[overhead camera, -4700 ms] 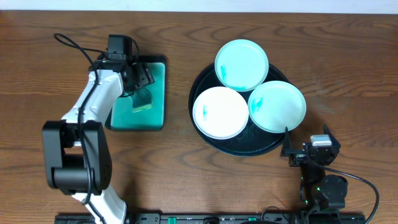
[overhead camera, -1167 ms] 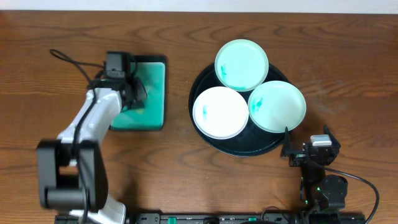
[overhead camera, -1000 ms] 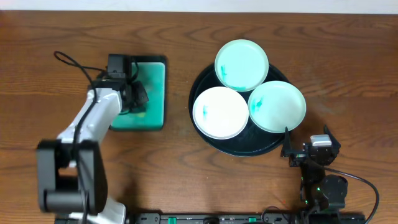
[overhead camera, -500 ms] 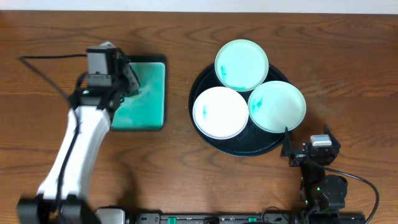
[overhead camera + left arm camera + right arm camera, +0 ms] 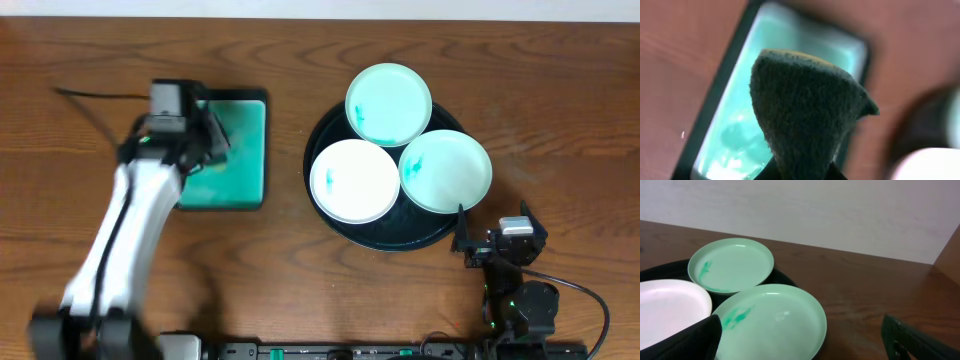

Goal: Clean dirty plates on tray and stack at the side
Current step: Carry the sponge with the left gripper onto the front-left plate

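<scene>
I should swing my left gripper across and bring the dark sponge [image 5: 805,110] down onto the middle of the white plate before cleaning that plate's teal smear.
Three plates lie on the round black tray [image 5: 390,238]: a pale-mint one at the back [image 5: 389,104] with a teal smear, a white one on the left [image 5: 355,181], and a mint one on the right [image 5: 445,170]. My left gripper [image 5: 205,145] hovers over the teal dish, shut on a dark sponge [image 5: 805,110] that fills the left wrist view. My right gripper [image 5: 497,232] stands open above the table just off the tray's near right rim. In the right wrist view, its fingers frame the nearest smeared plate [image 5: 772,322], with the back plate [image 5: 732,265] beyond.
A teal rectangular dish [image 5: 240,160] with wet teal liquid [image 5: 740,130] sits left of the tray. Bare wooden table [image 5: 560,120] lies right of the tray and between dish and tray. A pale wall [image 5: 815,210] rises behind the table.
My left gripper has risen from the dish with the sponge, and the left arm has swung out to the left. The right arm and the plates have not moved.
</scene>
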Tool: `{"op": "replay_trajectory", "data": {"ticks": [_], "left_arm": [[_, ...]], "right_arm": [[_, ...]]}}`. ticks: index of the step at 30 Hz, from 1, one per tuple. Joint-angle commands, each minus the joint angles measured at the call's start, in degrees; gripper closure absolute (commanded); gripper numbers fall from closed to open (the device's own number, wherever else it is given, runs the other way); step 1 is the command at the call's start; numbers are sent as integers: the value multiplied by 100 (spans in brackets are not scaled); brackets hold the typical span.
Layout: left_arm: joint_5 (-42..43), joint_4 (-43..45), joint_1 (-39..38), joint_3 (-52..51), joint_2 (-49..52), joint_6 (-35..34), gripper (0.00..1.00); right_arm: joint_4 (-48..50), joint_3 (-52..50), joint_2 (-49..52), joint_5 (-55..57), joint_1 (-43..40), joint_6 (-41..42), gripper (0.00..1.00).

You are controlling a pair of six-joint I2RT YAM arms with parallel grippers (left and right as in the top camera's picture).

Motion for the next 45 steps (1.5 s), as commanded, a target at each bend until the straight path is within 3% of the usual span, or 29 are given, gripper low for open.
{"op": "replay_trajectory", "data": {"ticks": [1,6,12,19,23,30,33,39,45], "left_arm": [[603,-61,-92,170,-778,-146,93],[883,-474,-584,157,-1021,-855,93],[876,-188,-1803,-81,-345,-1893,93],[874,1038,-3303,-94,1226,-2291,93],[612,1545,-3740,-94,1834,-2293,93],[-629,1650,-4074,-94,2347,-2396,92],[-949,1698,-4122,-94,2455,-2393,83],[-970,1888,-4120,-90,2463,-2391,42],[-968,1843,-4028,-44,1880,-2389,36]], "right_arm": [[-24,-4,-4,-28,79,-61,1],[-24,-4,-4,-28,79,-61,1],[-24,-4,-4,-28,79,-61,1],[-24,-4,-4,-28,79,-61,1],[-24,-4,-4,-28,79,-61,1],[-24,-4,-4,-28,79,-61,1],[-24,-4,-4,-28,79,-61,1],[-24,-4,-4,-28,79,-61,1],[-24,-4,-4,-28,79,-61,1]]}}
